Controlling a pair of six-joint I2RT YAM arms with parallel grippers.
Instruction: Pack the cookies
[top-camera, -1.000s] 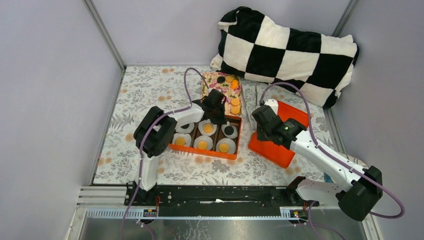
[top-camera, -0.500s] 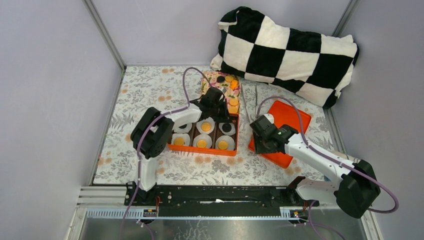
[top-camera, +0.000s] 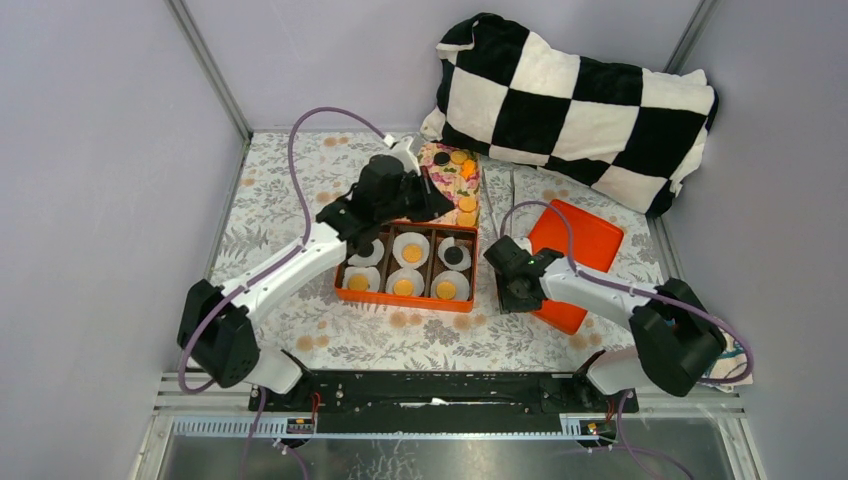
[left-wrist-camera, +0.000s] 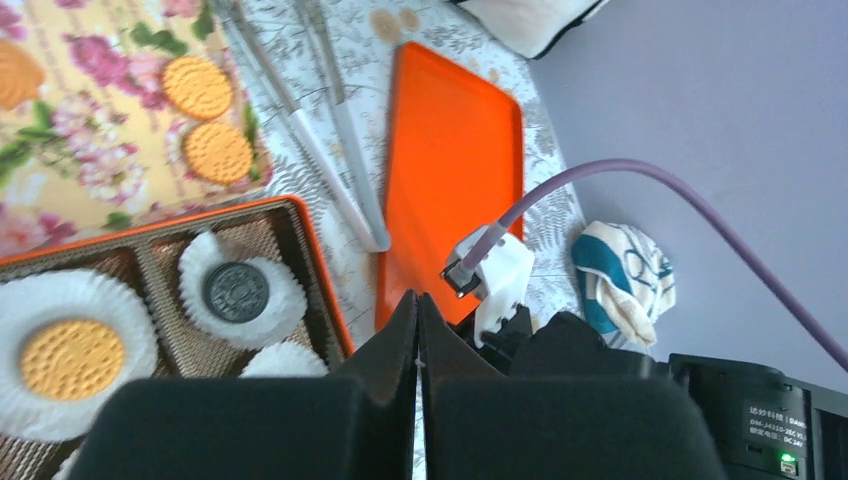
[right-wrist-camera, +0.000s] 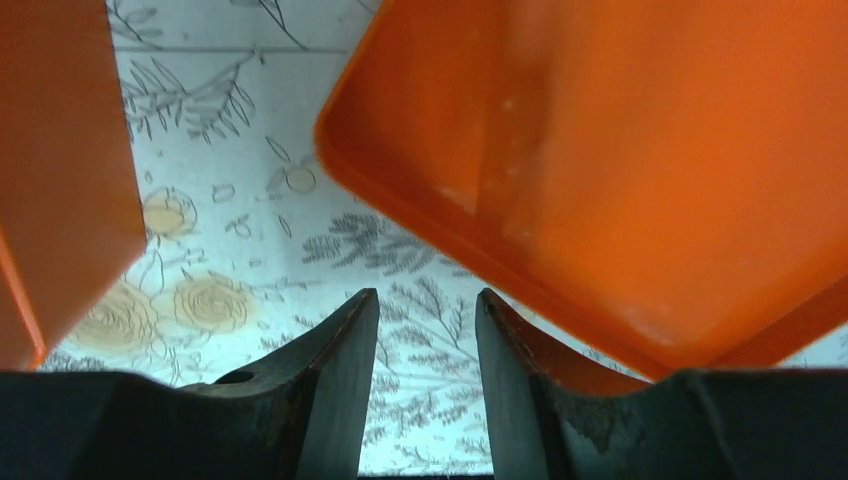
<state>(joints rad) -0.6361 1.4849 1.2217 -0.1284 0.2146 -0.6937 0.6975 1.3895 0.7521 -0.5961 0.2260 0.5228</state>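
Note:
The orange lid's corner nearest the box is the way my right gripper should shift outward after rising a little. It should then lower onto the lid's rim beyond my fingers.
The orange box (top-camera: 473, 270) holds six white paper cups, each with a cookie: golden ones (top-camera: 412, 245) and black ones (top-camera: 455, 254). More cookies (top-camera: 467, 204) lie on the floral tray (top-camera: 440, 178); two golden ones (left-wrist-camera: 197, 87) show in the left wrist view, with a black cookie (left-wrist-camera: 236, 291) in its cup. My left gripper (top-camera: 432, 203) (left-wrist-camera: 417, 300) is shut and empty, above the box's far edge. My right gripper (top-camera: 507, 290) (right-wrist-camera: 427, 300) is open and empty, low over the cloth between the box and the orange lid (top-camera: 575, 245) (right-wrist-camera: 620, 150).
A black-and-white checked cushion (top-camera: 575, 95) lies at the back right. Metal tongs (top-camera: 505, 190) (left-wrist-camera: 330, 150) lie between the tray and the lid. A crumpled teal-and-white cloth (left-wrist-camera: 620, 285) lies at the right. Grey walls enclose the floral tablecloth (top-camera: 280, 200).
My left arm has swung out to the left and lifted, its gripper rising from the box toward the tray. My right gripper has moved left and nearer, off the lid into the gap beside the box.

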